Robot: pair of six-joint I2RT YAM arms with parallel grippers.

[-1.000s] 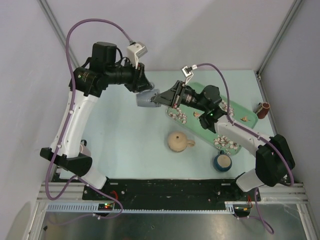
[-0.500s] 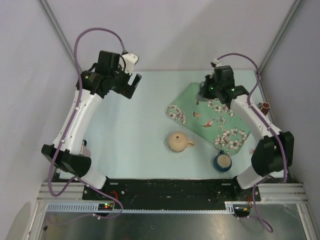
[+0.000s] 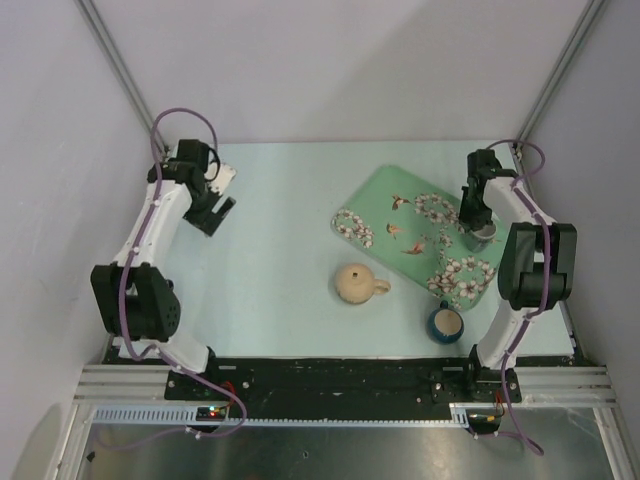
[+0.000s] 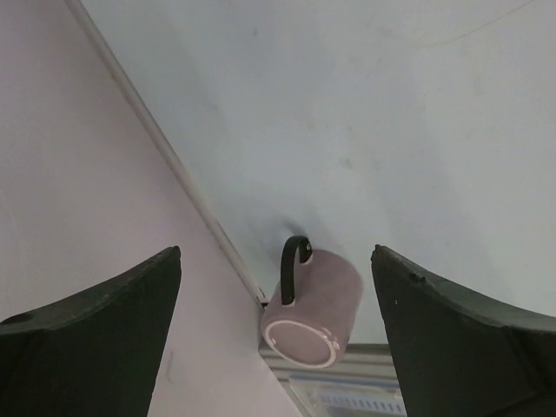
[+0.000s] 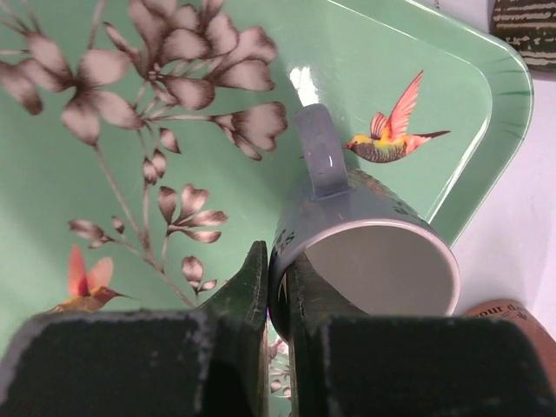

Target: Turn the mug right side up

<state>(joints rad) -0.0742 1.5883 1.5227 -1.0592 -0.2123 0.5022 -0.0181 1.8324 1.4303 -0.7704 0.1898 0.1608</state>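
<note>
The dark handle of the mauve mug [image 4: 290,271] is a slim loop that juts out from the mug's side, so my left gripper will next move back and down and turn to straddle it.
The tan pot [image 3: 355,283] stands alone on the table near the middle, its handle pointing right. It shows a closed rounded surface from above and no opening. Neither wrist view shows it. My left gripper [image 3: 213,214] is open and empty at the far left of the table, well away from the tan pot; it also shows in the left wrist view [image 4: 276,254]. My right gripper [image 3: 476,222] is shut on the rim of a grey mug [image 5: 365,252], one finger inside and one outside, over the right end of the green tray [image 3: 400,200].
A mauve mug with a dark handle [image 4: 313,304] stands upside down by the left wall, by the table's near edge. A dark blue mug [image 3: 445,322] stands upright near the tray's front corner. A brown object [image 5: 517,321] sits just beyond the tray's right rim.
Both grippers met at a grey mug mid-table a second ago. The left gripper has let go and swung back to the left. The right gripper has carried the grey mug to the tray's right end.
</note>
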